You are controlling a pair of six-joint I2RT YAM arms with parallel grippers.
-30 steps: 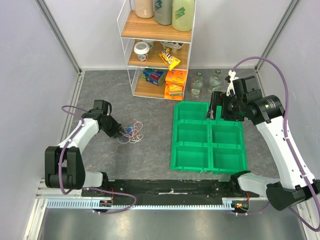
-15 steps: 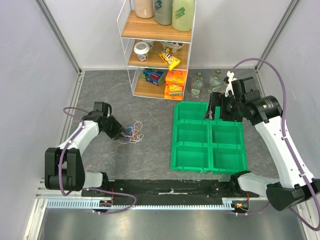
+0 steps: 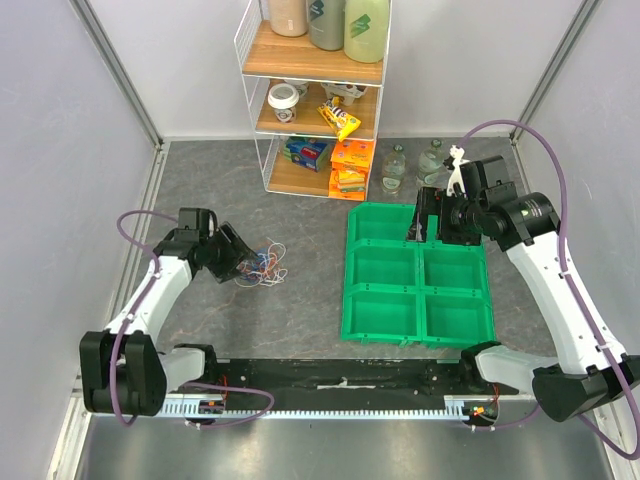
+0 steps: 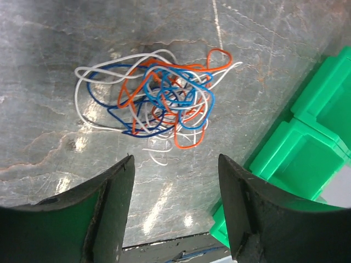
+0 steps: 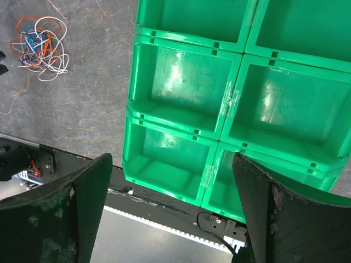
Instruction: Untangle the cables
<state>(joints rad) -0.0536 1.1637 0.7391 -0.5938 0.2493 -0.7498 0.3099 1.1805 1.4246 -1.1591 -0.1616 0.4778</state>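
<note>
The left gripper will move outward and down next and close on the orange loop at the tangle's far end, because the loop is below and outward of the gripper's fingers.
The cables (image 3: pixel 262 264) lie in one tangle of white, orange, blue and dark-blue wires on the grey table, left of the green bins. The tangle also shows in the left wrist view (image 4: pixel 159 98) and small in the right wrist view (image 5: pixel 39 46). My left gripper (image 3: pixel 237 258) is open and empty, raised just left of the tangle; in its own view the left gripper (image 4: pixel 175 181) has nothing between the jaws. My right gripper (image 3: pixel 428 222) is open and empty, high above the green bins; in its own view the right gripper (image 5: pixel 170 181) is wide open.
A green tray of six bins (image 3: pixel 417 273) stands right of the tangle and also shows in the right wrist view (image 5: pixel 186 93). A white wire shelf (image 3: pixel 315 95) with bottles and snacks stands at the back. Glass bottles (image 3: pixel 397 168) stand behind the bins.
My left gripper has risen a little beside the tangle, jaws open. The tangle stays in place. The right arm has barely moved.
</note>
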